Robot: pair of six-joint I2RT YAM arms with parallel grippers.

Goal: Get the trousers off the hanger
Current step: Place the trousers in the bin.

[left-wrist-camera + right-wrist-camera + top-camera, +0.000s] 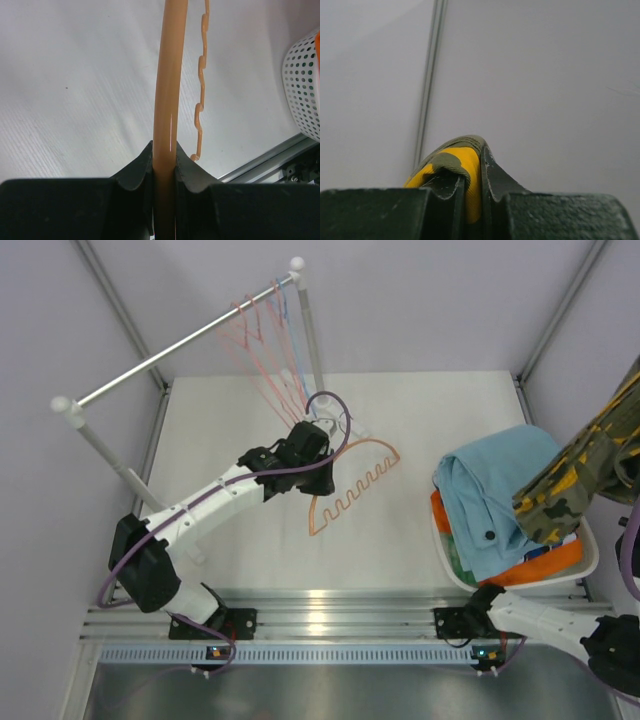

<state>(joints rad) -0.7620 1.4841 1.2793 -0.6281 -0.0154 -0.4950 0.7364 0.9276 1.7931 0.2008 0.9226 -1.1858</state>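
The light blue trousers (495, 490) are to the left of my right gripper in the top view. My right gripper should next swing over them and let go of the freed camouflage pair.
My left gripper (322, 462) (164, 150) is shut on the thick bar of an empty orange hanger (347, 496) (169, 75), held over the middle of the table. The hanger's wavy bar runs beside it. My right gripper (472, 167) is shut on the olive camouflage and yellow trousers (585, 465) (462, 165), which hang raised at the right edge above the basket. Light blue trousers (495, 490) lie on top in the white basket (592, 562), with bright orange trousers (545, 565) under them. The camouflage pair is clear of the hanger.
A clothes rail (180, 345) on white posts stands at the back left, with several thin pink and blue empty hangers (265, 345) on it. The perforated white basket (305, 85) sits at the right. An aluminium rail (330, 620) runs along the near edge.
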